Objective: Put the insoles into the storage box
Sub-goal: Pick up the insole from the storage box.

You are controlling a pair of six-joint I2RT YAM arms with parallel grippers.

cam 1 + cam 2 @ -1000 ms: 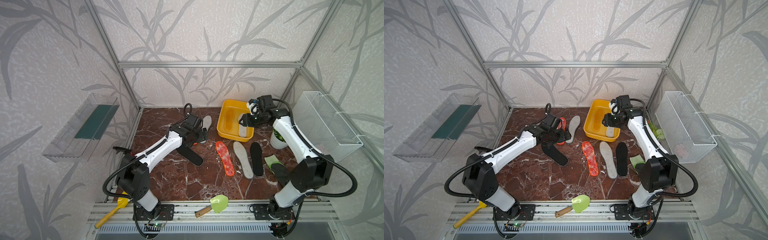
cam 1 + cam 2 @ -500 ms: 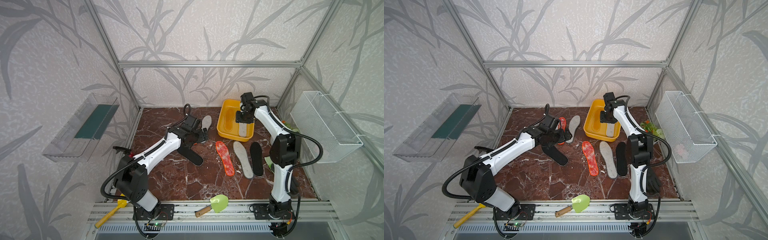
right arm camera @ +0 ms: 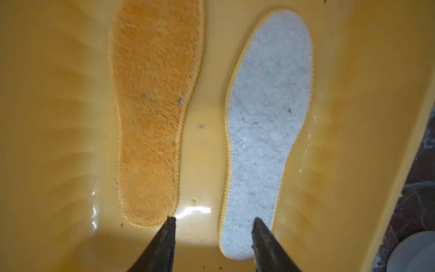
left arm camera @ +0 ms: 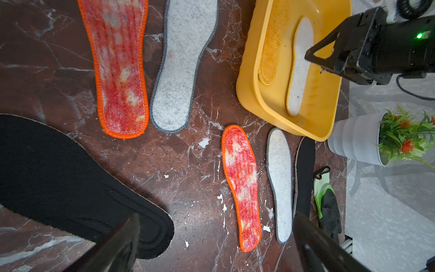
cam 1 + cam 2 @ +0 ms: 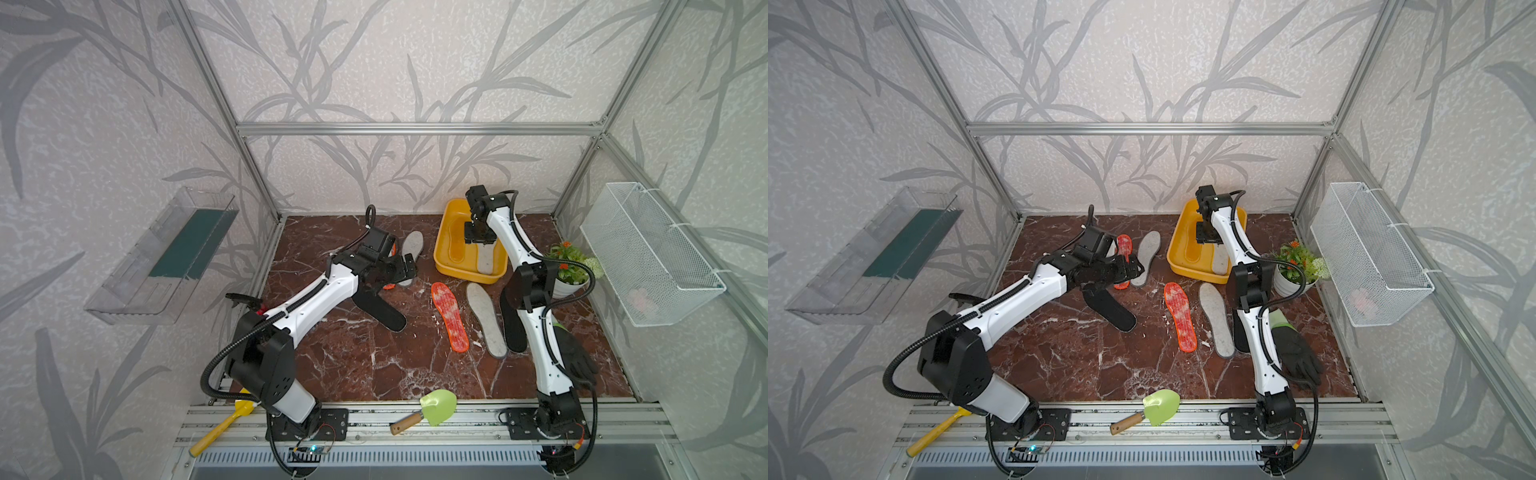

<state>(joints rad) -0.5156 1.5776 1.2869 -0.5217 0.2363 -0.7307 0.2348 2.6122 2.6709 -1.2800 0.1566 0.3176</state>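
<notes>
The white-faced insole's edge facing the fuzzy one is below my right gripper, between its open fingers, so my gripper needs to go down onto it and close there.
The yellow storage box (image 5: pixel 441 262) stands at the back right. Two insoles lie flat in it: a fuzzy yellow-orange one (image 3: pixel 153 113) and a white-faced one with a yellow rim (image 3: pixel 268 117). My right gripper (image 3: pixel 214 221) hangs open and empty over their near ends, low inside the box (image 5: pixel 478 239). My left gripper (image 4: pixel 215 223) is open and empty above the floor, beside a black insole (image 4: pixel 70 183). On the floor lie red mottled (image 5: pixel 451 318), grey (image 5: pixel 486 320) and black (image 5: pixel 513 328) insoles. Another grey one (image 5: pixel 412 245) and a red one (image 5: pixel 1124 249) lie by the left gripper (image 5: pixel 405 268).
A potted plant (image 5: pixel 571 270) stands right of the box, close to my right arm. A green-black glove (image 5: pixel 577 357) lies front right. A wire basket (image 5: pixel 648 253) hangs on the right wall, a clear bin (image 5: pixel 166 257) on the left. A green trowel (image 5: pixel 432 405) rests on the front rail.
My right arm has swung its elbow in from the right, and its gripper has shifted left over the middle of the box. The left arm has hardly moved.
</notes>
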